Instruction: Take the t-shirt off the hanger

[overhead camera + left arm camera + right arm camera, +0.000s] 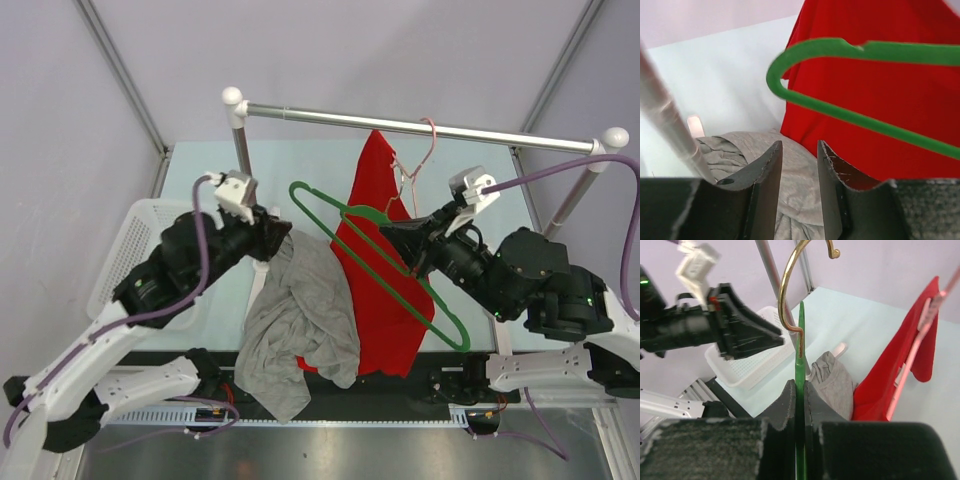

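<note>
The right gripper moves outward next and releases the hanger on the bar's bare part (298,114), since that lies outward and to its left in the top view.
The grey t-shirt (300,325) lies crumpled on the table, off the green hanger (400,270). My left gripper (283,235) hovers right above the shirt's upper end. In the left wrist view the left gripper (799,144) is open, with nothing between its fingers and the grey t-shirt (800,200) beneath the gap. My right gripper (390,235) holds the green hanger above the table. The right wrist view shows this gripper (800,385) shut on the thin green hanger (801,340), whose gold hook (787,290) curls upward.
A red t-shirt (380,200) hangs on a pink hanger (425,160) from the metal rail (420,125) at the back, and its lower part lies under the green hanger. A white basket (140,240) stands at the left edge.
</note>
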`<state>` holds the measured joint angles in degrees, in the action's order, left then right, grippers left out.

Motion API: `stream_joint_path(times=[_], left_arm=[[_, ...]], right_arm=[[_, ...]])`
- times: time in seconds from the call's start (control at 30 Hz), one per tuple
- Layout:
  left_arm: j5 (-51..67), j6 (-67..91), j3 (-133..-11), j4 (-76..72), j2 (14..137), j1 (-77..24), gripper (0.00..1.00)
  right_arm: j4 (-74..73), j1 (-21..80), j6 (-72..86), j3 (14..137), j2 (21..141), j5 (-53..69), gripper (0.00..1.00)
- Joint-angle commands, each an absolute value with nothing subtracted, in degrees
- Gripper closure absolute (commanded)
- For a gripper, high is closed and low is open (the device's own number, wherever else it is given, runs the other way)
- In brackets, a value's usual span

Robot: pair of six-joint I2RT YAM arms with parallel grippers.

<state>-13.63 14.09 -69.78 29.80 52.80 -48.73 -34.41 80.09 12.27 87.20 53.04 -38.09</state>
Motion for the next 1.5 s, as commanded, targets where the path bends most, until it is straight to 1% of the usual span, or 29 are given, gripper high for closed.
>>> stream_joint_path(times=[0.0, 0.13, 0.23, 0.5, 0.73, 0.9, 1.1, 1.13, 1.2, 1.23, 1.33, 1.47], left_arm=[[-10.98, 16.87, -66.28, 30.23, 43.27, -48.52, 0.59], [-13.71, 18.98, -62.76, 31.11, 37.81, -48.52, 0.55], [-13.36, 20.47, -59.68, 31.02, 35.43, -48.43, 0.53], [-10.46, 23.02, -56.61, 32.26, 35.42, -48.52, 0.50], [-8.88, 23.47, -55.20, 32.17, 34.37, -48.52, 0.47], [-8.79, 23.99, -53.62, 33.22, 32.26, -48.52, 0.45], [-7.56, 24.43, -52.47, 34.10, 32.08, -48.52, 0.29], [-7.47, 24.43, -52.47, 34.45, 32.25, -48.52, 0.23], [-7.65, 24.52, -52.73, 35.59, 32.43, -48.52, 0.18], [-7.56, 24.61, -52.65, 35.77, 32.26, -48.52, 0.14], [-7.30, 24.87, -52.65, 36.82, 31.99, -48.52, 0.12], [-7.73, 26.62, -52.74, 37.44, 31.47, -48.52, 0.12]], right_arm=[[-29.01, 80.33, 8.18, 92.62, 55.88, -38.58, 1.00], [-27.16, 80.33, 5.55, 96.75, 60.55, -40.07, 1.00], [-25.84, 80.33, 3.53, 99.92, 64.50, -42.27, 1.00], [-23.12, 79.89, -1.30, 105.55, 72.42, -49.56, 1.00], [-19.51, 74.81, -1.41, 107.49, 76.55, -47.82, 1.00], [-20.21, 70.76, 1.30, 110.38, 79.62, -43.07, 1.00], [-21.01, 67.77, 3.69, 112.06, 82.96, -40.08, 1.00], [-21.18, 67.68, 3.87, 112.58, 83.49, -39.99, 1.00], [-21.18, 67.50, 4.22, 112.94, 84.89, -40.17, 1.00], [-21.18, 67.41, 4.91, 113.29, 85.25, -40.78, 1.00], [-20.92, 67.06, 6.50, 113.55, 87.18, -42.79, 1.00], [-20.83, 66.80, 8.17, 114.52, 89.47, -44.56, 1.00]])
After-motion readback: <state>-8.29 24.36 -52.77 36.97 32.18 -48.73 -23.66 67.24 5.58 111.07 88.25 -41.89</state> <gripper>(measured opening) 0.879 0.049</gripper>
